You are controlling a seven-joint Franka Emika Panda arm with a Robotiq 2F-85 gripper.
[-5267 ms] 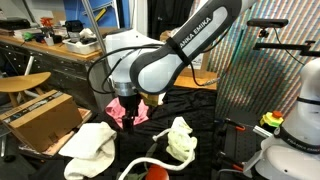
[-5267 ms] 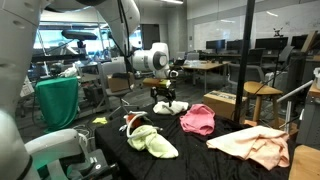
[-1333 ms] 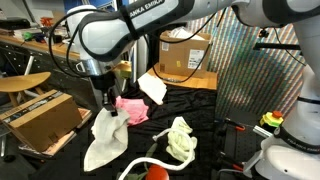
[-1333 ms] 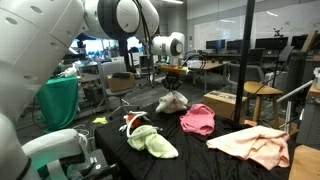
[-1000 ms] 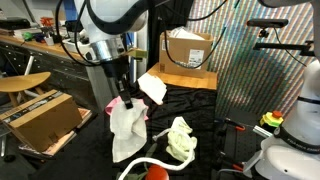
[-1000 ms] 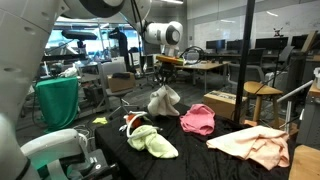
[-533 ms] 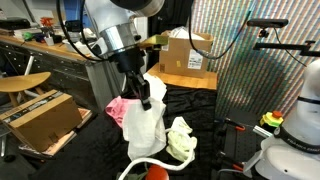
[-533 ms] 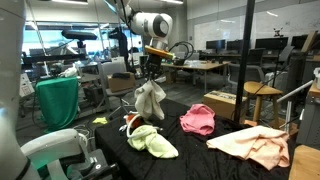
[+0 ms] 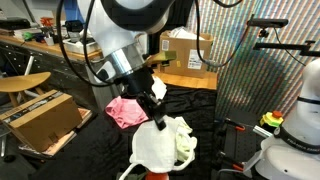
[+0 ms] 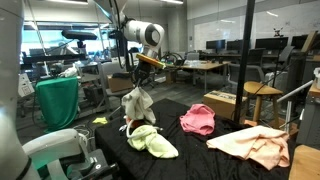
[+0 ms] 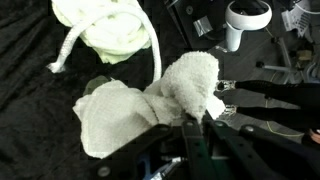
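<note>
My gripper will next move down toward the table and release the white towel there.
My gripper [image 9: 155,117] is shut on a white towel [image 9: 158,150], which hangs bunched below the fingers, above the black-covered table [image 9: 205,125]. In the wrist view the towel [image 11: 140,105] is pinched between the gripper [image 11: 197,120] fingers and spreads left. A pale yellow-green cloth [image 11: 105,28] with a white cord [image 11: 155,52] lies just beyond it. In both exterior views the towel [image 10: 135,104] hangs over or next to that yellow-green cloth [image 10: 152,141] [image 9: 184,135]. A pink cloth [image 9: 125,110] lies behind the arm.
The pink cloth [image 10: 197,120] and a peach cloth [image 10: 262,146] lie further along the table. A cardboard box [image 9: 40,118] stands beside the table, another box [image 9: 185,52] behind. A tall black pole [image 10: 247,60] rises near the table. A red object [image 9: 160,175] sits under the towel.
The gripper has carried the hanging towel away from the pink cloth, across the table, to the yellow-green cloth. It was open before it shut on the towel.
</note>
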